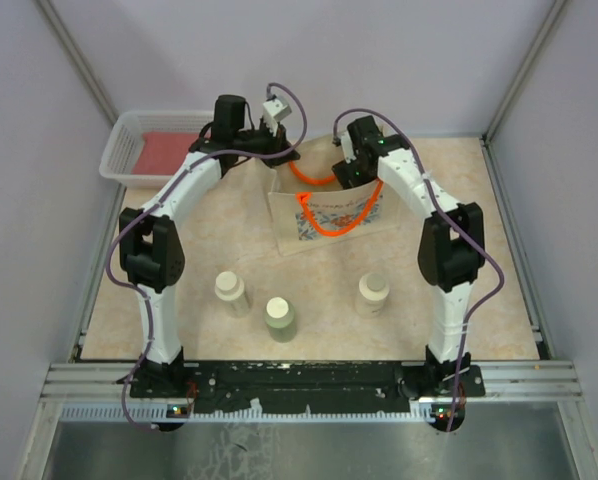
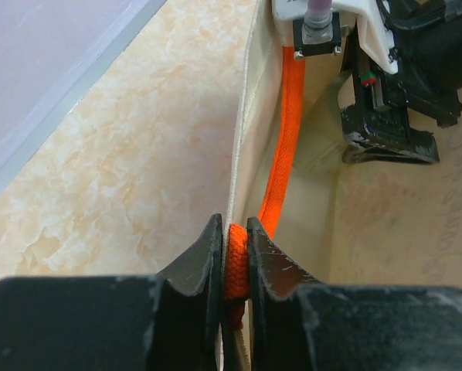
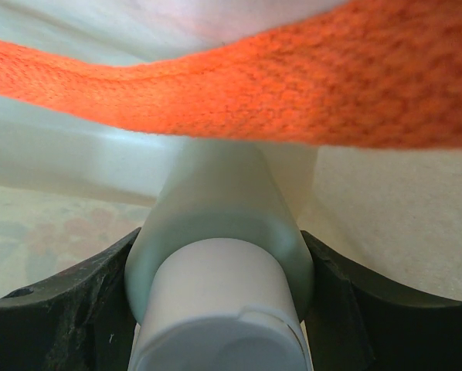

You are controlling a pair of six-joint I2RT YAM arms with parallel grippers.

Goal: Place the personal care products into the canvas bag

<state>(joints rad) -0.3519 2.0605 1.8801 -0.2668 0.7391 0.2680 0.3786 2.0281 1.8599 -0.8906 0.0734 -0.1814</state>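
My right gripper shifts slightly to the right in the top view next and opens, since the pale green bottle already hangs inside the bag's sides.
The canvas bag [image 1: 324, 215] stands at the table's back middle, with its floral panel facing forward. My left gripper [image 2: 233, 232] is shut on an orange handle [image 2: 281, 139] at the bag's left rim [image 2: 242, 139] and holds it up. My right gripper [image 3: 219, 255] is shut on a pale green bottle [image 3: 215, 216] with a cream cap. It is down inside the bag [image 1: 357, 170], under an orange handle [image 3: 254, 85]. On the table in front stand a cream bottle [image 1: 230, 291], a green bottle [image 1: 280, 317] and another cream bottle [image 1: 372, 292].
A white mesh basket [image 1: 129, 150] holding a flat red item [image 1: 169, 152] sits at the back left corner. Walls enclose the table on the left, back and right. The right arm's black gripper body [image 2: 401, 69] shows inside the bag in the left wrist view.
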